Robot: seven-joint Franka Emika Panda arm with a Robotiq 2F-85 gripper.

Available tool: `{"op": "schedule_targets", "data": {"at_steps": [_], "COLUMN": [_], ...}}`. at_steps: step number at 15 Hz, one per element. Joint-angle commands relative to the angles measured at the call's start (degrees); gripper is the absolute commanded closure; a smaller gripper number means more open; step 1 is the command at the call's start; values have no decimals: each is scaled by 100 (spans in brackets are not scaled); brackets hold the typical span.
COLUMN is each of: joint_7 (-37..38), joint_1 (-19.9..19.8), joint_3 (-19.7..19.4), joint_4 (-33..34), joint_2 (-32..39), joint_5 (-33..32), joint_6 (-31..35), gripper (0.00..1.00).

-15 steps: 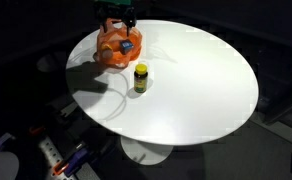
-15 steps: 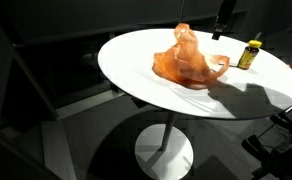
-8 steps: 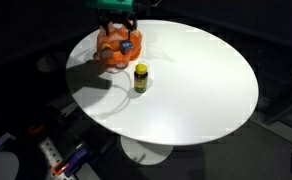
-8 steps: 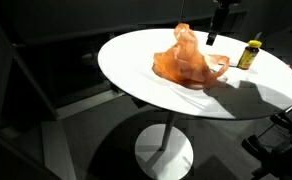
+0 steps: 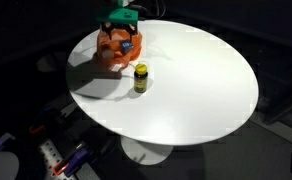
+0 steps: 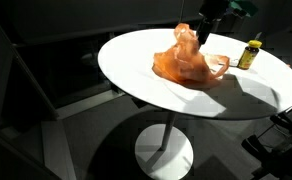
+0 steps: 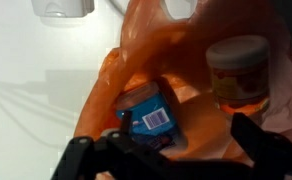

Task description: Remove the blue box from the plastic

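I need to move my gripper down into the open bag next and a little to the left in the wrist view, because the blue box [image 7: 152, 119] is off-center between my fingers.
An orange plastic bag [image 5: 113, 50] lies crumpled at the far edge of the round white table [image 5: 196, 85]; it also shows in an exterior view [image 6: 186, 58]. In the wrist view the bag [image 7: 201, 70] is open, and a blue box with a barcode label [image 7: 151, 115] lies inside beside a round jar [image 7: 238, 72]. The blue box peeks out in an exterior view [image 5: 127, 44]. My gripper [image 7: 176, 140] hangs open just above the bag's mouth, fingers on either side of the box, holding nothing. It sits above the bag in both exterior views [image 5: 119, 22] [image 6: 208, 22].
A small dark bottle with a yellow cap [image 5: 140, 78] stands on the table next to the bag, also shown in an exterior view [image 6: 250, 54]. Dark floor and cables surround the table. A white object [image 7: 66, 8] sits beyond the bag.
My gripper has moved toward the bag and come lower over its opening. The bag and the dark bottle have not moved.
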Motion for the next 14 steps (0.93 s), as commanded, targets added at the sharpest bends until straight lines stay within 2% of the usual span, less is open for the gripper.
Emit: {"op": "schedule_targets", "data": {"at_steps": [1,14], "joint_7": [-555,-983], "joint_1": [-246,-521], "joint_3": [257,536], "joint_4": [317,842], "joint_2": [324,1041], "joint_5": [139,35], "joint_6": [200,331], "gripper": [0,0]}}
